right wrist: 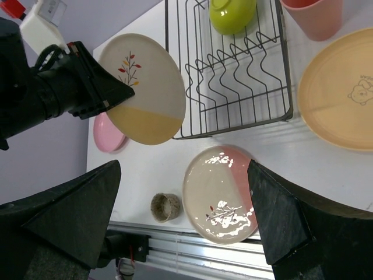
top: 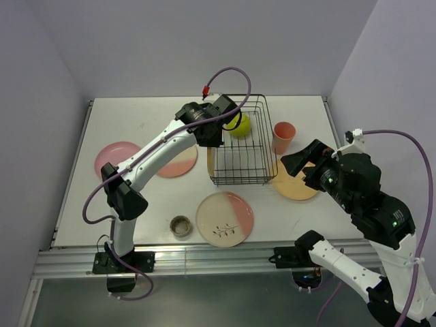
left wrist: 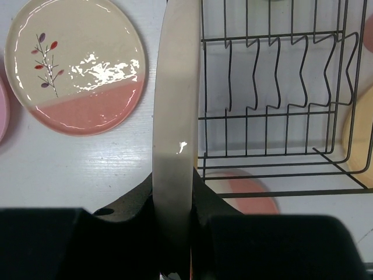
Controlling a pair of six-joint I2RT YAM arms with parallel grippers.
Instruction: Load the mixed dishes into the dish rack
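The plate should go into the rack's edge slot nearest the pink plate, so the left gripper needs to move down and toward the rack [top: 246, 158] first.
My left gripper [top: 212, 138] is shut on the rim of the cream-and-yellow sprig plate [right wrist: 145, 87] and holds it on edge over the left end of the black wire dish rack [top: 242, 146]. In the left wrist view the plate [left wrist: 175, 116] stands edge-on between the jaws of the gripper [left wrist: 173, 198], with the rack [left wrist: 274, 105] to its right. The lime-green bowl [top: 239, 125] lies in the rack's far end. My right gripper [right wrist: 180, 221] is open and empty, hovering right of the rack [top: 294, 163].
On the table lie two cream-and-pink plates [top: 178, 163] and the pink plate [top: 116, 158] to the left, and the grey cup [top: 180, 225] at the front. The salmon tumbler [top: 283, 137] and orange-yellow plate [top: 300, 187] are right of the rack.
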